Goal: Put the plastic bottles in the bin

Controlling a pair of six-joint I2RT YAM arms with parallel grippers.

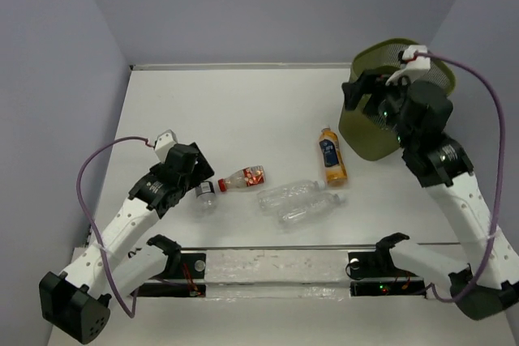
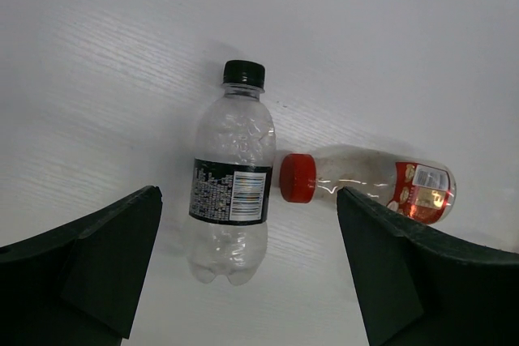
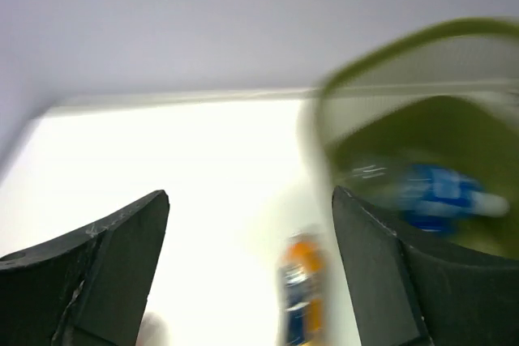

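Note:
My left gripper moves down onto the dark-labelled bottle's clear upper body between cap and label (image 2: 236, 133) next, since the bottle is below it, between its open fingers.
The olive-green mesh bin (image 1: 363, 131) stands at the far right. My right gripper (image 1: 357, 91) hovers open and empty beside its near-left rim. The blurred right wrist view shows the bin (image 3: 381, 70) with a blue-labelled bottle (image 3: 442, 192) inside it and the orange bottle (image 3: 302, 301) on the table below. The orange bottle (image 1: 331, 158), a red-labelled bottle (image 1: 242, 177), two label-less bottles (image 1: 288, 193) (image 1: 312, 209) and a dark-labelled bottle (image 1: 206, 197) lie on the table. My left gripper (image 1: 195, 174) is open just above the dark-labelled, black-capped bottle (image 2: 233, 192). The red-capped bottle (image 2: 369, 186) lies to its right.
A grey wall closes the table on the left, the back and the right. A clear strip with two black brackets (image 1: 276, 269) runs along the near edge between the arm bases. A purple cable (image 1: 478, 79) loops off the right wrist.

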